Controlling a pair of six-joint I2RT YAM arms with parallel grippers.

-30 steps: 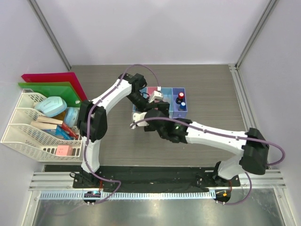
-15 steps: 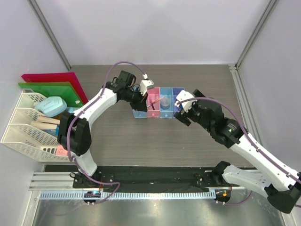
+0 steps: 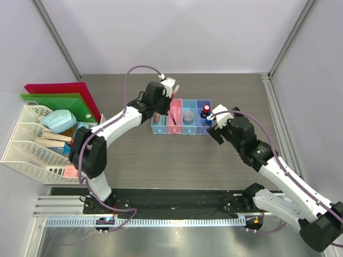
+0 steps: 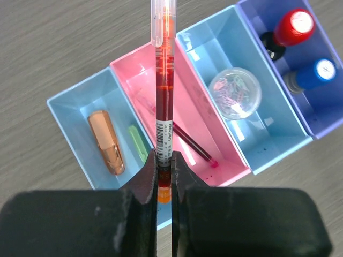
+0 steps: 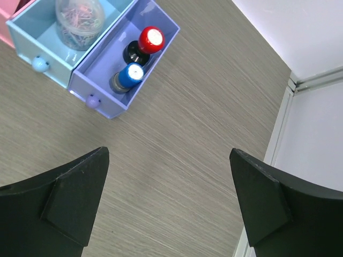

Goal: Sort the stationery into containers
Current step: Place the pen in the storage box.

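Note:
My left gripper should lower toward the paper-clip tub, over the pink box's near end; that box already has a second red pen.
The row of four boxes (image 3: 182,131) stands mid-table. My left gripper (image 3: 169,89) is above its far side, shut on a thin red pen (image 4: 163,107) that points out over the pink box (image 4: 231,172). A second red pen (image 4: 193,144) lies in that box. The left light-blue box (image 4: 67,110) holds the orange marker (image 4: 105,142) and green pen (image 4: 138,143). The other light-blue box (image 4: 278,147) holds a clear tub of paper clips (image 4: 235,92). The purple box (image 5: 99,104) holds the red-capped bottle (image 5: 150,38) and the blue-capped bottle (image 5: 132,73). My right gripper (image 3: 213,122) is open and empty, just right of the row.
White mesh trays (image 3: 32,144) stand at the left edge with pale blue objects (image 3: 58,120) and a pink block (image 3: 71,171). Red (image 3: 59,87) and green (image 3: 53,100) folders lean behind them. A metal rail (image 3: 273,118) runs along the table's right side.
My right arm has swung back from in front of the boxes to the right of the row. My left gripper has moved slightly back over the row with the red pen.

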